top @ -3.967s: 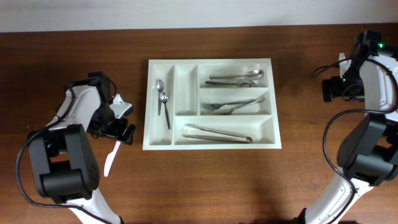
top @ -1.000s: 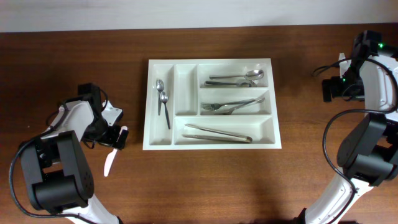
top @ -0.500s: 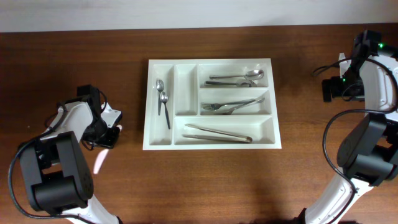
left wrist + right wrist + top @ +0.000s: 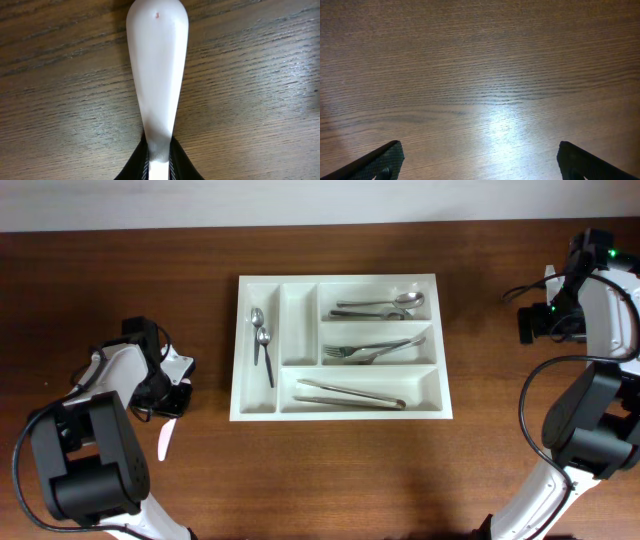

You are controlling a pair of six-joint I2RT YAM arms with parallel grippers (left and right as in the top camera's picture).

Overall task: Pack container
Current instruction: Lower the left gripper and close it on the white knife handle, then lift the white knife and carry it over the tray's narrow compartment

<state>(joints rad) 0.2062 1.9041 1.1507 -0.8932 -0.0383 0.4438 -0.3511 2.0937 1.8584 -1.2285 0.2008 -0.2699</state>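
The container's empty section [image 4: 299, 325] lies to the right of my left gripper in the overhead view, so I will raise the white plastic utensil [image 4: 165, 436], swing it over, lower it and release.
The container [image 4: 340, 278], a big white tray with five compartments, lies mid-table. It holds small spoons [image 4: 261, 343], larger spoons [image 4: 385, 305], forks [image 4: 375, 348] and tongs [image 4: 350, 393]. A white plastic utensil [image 4: 165, 436] lies on the wood to the container's left. My left gripper [image 4: 172, 400] is shut on the middle of it. In the left wrist view the utensil [image 4: 157, 65] runs up from between the black fingers [image 4: 134, 167], its rounded end pointing away, and my left gripper [image 4: 159, 162] clamps its narrow part. My right gripper [image 4: 480, 160] stands open over bare wood at the far right.
The brown wooden table [image 4: 400, 480] runs out on every side of the container. The left arm's base [image 4: 90, 460] stands at the front left and the right arm [image 4: 590, 410] at the right edge. A pale wall borders the table's far edge.
The left gripper's fingers have closed on the white utensil, and its free end has swung slightly left. The right arm has not moved.
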